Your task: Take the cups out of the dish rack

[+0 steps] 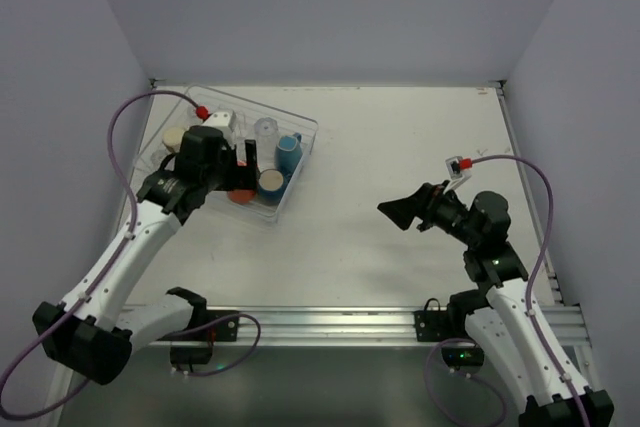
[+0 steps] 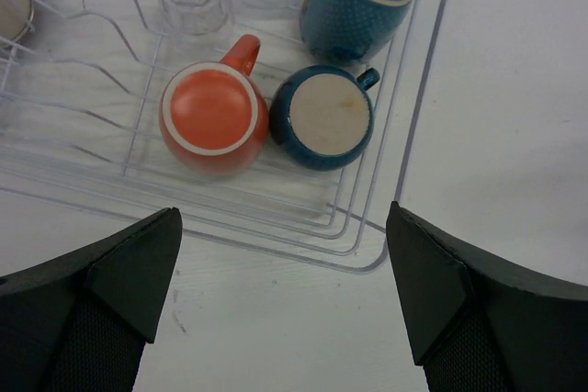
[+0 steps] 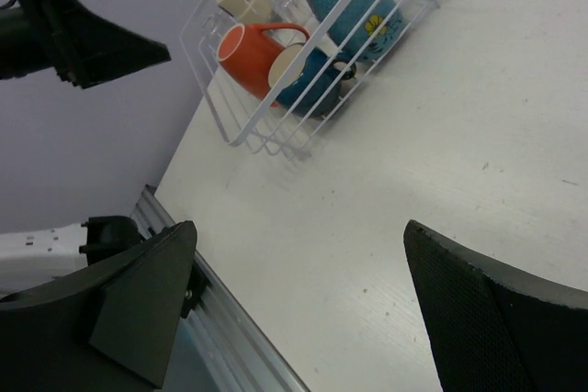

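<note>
The robot's left gripper has to move down into the rack (image 1: 306, 129) so its open fingers are on either side of the orange cup's upturned body (image 1: 240, 196), because the cup's handle points outward, clear of both.
The white wire dish rack (image 1: 306, 129) sits at the far left of the table. It holds a cream cup (image 1: 175, 137), a clear tumbler (image 1: 265, 130), a light blue mug (image 1: 289, 150), a dark blue cup (image 1: 271, 183) and an orange cup (image 1: 241, 195). My left gripper (image 1: 248, 162) hovers open and empty over the rack's near end. In the left wrist view (image 2: 285, 263) the orange cup (image 2: 213, 117) and the dark blue cup (image 2: 322, 118) stand bottom-up just ahead of its fingers. My right gripper (image 1: 400, 210) is open and empty above bare table, well right of the rack (image 3: 241, 130).
An aluminium rail (image 1: 330, 322) runs along the table's near edge. Grey walls close in the left, back and right sides. Purple cables loop off both arms. The left arm's fingers (image 3: 92, 39) show in the right wrist view above the rack.
</note>
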Available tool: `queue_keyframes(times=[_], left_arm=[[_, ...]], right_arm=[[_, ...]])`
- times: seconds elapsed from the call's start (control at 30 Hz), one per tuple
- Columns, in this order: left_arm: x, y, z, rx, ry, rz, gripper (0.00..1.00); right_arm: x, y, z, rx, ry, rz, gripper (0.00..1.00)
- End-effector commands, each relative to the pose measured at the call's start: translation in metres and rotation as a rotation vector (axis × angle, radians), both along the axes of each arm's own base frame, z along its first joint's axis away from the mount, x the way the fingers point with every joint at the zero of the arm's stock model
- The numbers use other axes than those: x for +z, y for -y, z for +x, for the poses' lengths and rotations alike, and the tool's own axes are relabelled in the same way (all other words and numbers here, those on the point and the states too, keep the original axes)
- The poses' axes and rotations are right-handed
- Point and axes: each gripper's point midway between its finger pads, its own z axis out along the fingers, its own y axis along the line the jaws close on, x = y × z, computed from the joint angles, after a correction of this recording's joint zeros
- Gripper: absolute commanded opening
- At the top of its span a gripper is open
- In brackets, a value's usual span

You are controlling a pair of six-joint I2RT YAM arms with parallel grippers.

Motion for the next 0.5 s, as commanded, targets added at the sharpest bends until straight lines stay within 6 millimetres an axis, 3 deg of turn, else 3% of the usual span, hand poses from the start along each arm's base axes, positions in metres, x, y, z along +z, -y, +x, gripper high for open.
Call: queue_keyframes(times=[0.0, 0.27, 0.47], left_arm=[[0.007, -0.004, 0.033, 0.075, 0.049, 0.092, 1.00], [-0.013, -0.024, 0.069, 0.236, 0.062, 0.202, 1.00], [-0.051, -0.018, 0.085, 0.214, -0.017, 0.261, 1.00]], right_arm=[[0.009, -0.008, 0.007, -0.001, 0.080, -0.026, 0.98], [0.006, -0.017, 0.001, 0.053, 0.080, 0.004, 0.98], [0.013, -0.019, -0.004, 0.076, 0.109, 0.003, 0.98]])
